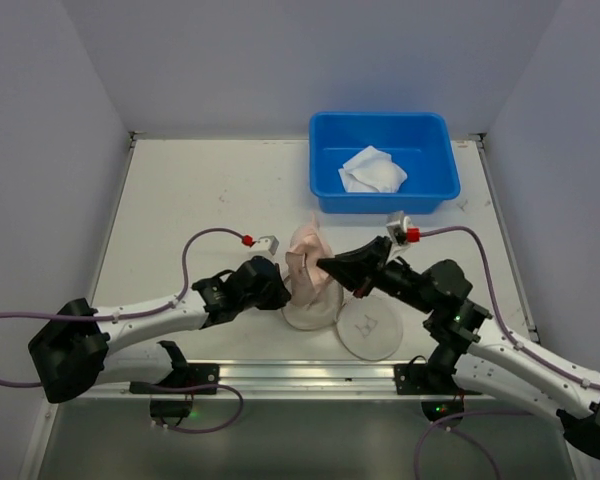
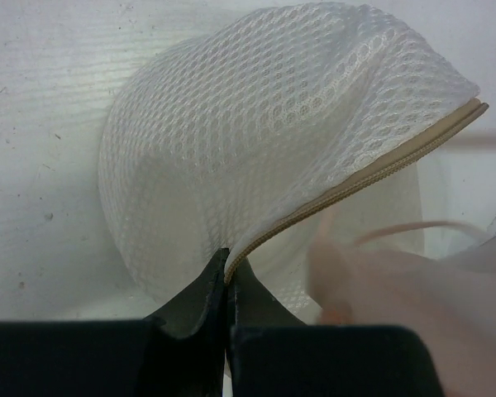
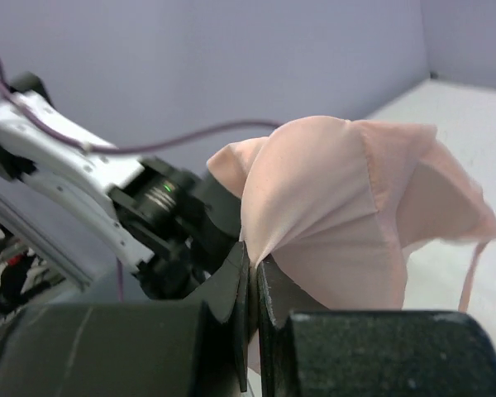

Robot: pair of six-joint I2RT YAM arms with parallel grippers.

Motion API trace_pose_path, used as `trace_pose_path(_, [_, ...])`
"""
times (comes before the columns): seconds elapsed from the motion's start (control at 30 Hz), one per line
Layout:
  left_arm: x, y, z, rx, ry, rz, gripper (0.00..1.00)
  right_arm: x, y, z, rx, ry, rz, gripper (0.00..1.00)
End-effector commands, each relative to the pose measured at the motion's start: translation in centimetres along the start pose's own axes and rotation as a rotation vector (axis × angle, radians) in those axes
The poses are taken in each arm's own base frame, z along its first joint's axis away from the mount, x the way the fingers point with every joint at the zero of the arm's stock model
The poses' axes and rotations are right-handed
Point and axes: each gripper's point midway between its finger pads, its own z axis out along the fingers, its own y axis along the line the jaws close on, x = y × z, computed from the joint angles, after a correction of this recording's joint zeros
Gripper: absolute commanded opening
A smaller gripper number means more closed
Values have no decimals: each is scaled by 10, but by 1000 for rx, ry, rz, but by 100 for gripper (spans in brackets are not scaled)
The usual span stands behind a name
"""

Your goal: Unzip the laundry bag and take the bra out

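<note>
Next, my right gripper carries the bra outward over the blue tub's bare bottom beside the white cloth and releases it.
The white mesh laundry bag lies open near the table's front middle; its round flat lid with the bra outline lies flat to the right. My left gripper is shut on the bag's tan zipper band at the rim. The mesh bulges up beyond the fingertips. My right gripper is shut on the pale pink bra and holds it lifted above the bag. In the right wrist view the bra hangs from the pinch, with a strap dangling on the right.
A blue plastic tub with a white crumpled cloth inside stands at the back right. Grey walls close the table at left, back and right. A metal rail runs along the front edge.
</note>
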Motion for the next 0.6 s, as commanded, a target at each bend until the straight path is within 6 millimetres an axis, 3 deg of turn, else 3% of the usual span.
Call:
trace_pose_path(0.0, [-1, 2, 2, -6, -21, 2, 0, -89, 33, -12, -50, -261, -102, 0])
trace_pose_path(0.03, [-1, 4, 1, -12, -21, 2, 0, -93, 28, -15, -10, -269, -111, 0])
trace_pose_path(0.07, [0, 6, 1, -17, -20, 3, 0, -110, 28, -21, 21, -310, -127, 0])
trace_pose_path(0.17, [-1, 10, 1, -37, -28, 10, 0, -146, 7, -31, 208, -363, -194, 0])
trace_pose_path(0.23, [-3, 12, 1, -47, -32, 16, 0, -158, -14, -34, 346, -344, -261, 0])
trace_pose_path(0.27, [-3, 13, 1, -51, -32, 18, 0, -186, -11, -41, 386, -392, -283, 0])
trace_pose_path(0.33, [-4, 13, 1, -55, -33, 21, 0, -196, -34, -38, 507, -357, -344, 0])
trace_pose_path(0.37, [-4, 13, 2, -53, -34, 21, 0, -220, -38, -44, 558, -397, -370, 0])
trace_pose_path(0.43, [-5, 13, 1, -53, -33, 27, 0, -229, -61, -37, 643, -370, -410, 0])
trace_pose_path(0.47, [-5, 13, 2, -53, -35, 27, 0, -248, -72, -45, 703, -403, -426, 0])
trace_pose_path(0.5, [-4, 14, 2, -56, -33, 29, 0, -253, -82, -45, 734, -401, -435, 0])
trace_pose_path(0.53, [-4, 14, 2, -56, -33, 35, 0, -258, -107, -44, 802, -387, -440, 0])
trace_pose_path(0.57, [-4, 15, 2, -59, -32, 36, 0, -270, -112, -44, 817, -404, -448, 0])
